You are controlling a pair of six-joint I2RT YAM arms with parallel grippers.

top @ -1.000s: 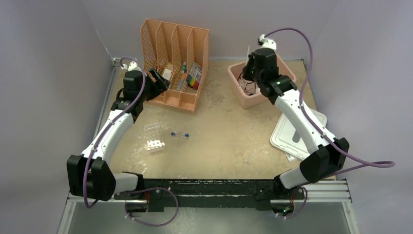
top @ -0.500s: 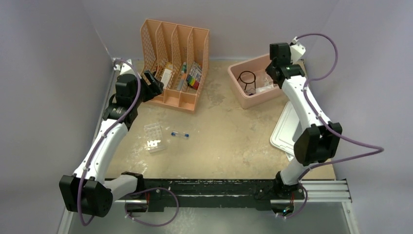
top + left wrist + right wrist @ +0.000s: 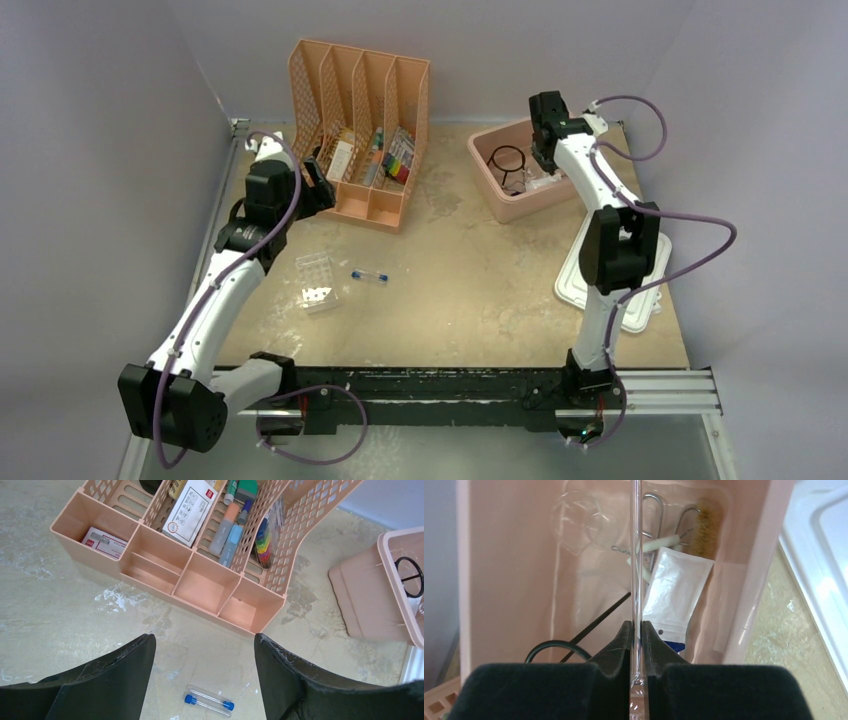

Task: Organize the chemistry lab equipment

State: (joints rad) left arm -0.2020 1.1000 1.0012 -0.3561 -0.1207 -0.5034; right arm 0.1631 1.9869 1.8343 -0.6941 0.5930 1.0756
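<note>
Next, my right gripper shifts the glass rod over the white packet (image 3: 542, 182) (image 3: 678, 593), then lowers the rod into the pink tub.
My right gripper (image 3: 545, 152) (image 3: 636, 626) is shut on a thin clear glass rod (image 3: 636, 555) and holds it over the pink tub (image 3: 516, 207). In the tub lie a black wire ring with stem (image 3: 507, 158) (image 3: 555, 648), a clear glass beaker (image 3: 574, 520), metal tongs (image 3: 659, 505), a bristle brush (image 3: 707, 526), a wire triangle (image 3: 644, 547) and a white packet (image 3: 674, 592). My left gripper (image 3: 318, 172) (image 3: 202, 645) is open and empty, above the table in front of the organizer. Blue-capped clear tubes (image 3: 368, 276) (image 3: 208, 701) lie on the table below it. One small white tube rack stands to their left.
The peach slotted file organizer (image 3: 360, 100) (image 3: 200, 587) stands at the back left with boxes and pens in it. The tub's white lid (image 3: 582, 282) lies at the right edge under my right arm. The tub's side shows in the left wrist view (image 3: 360, 595).
My right gripper moved down and sideways over the tub. My left gripper pulled back a little from the organizer.
</note>
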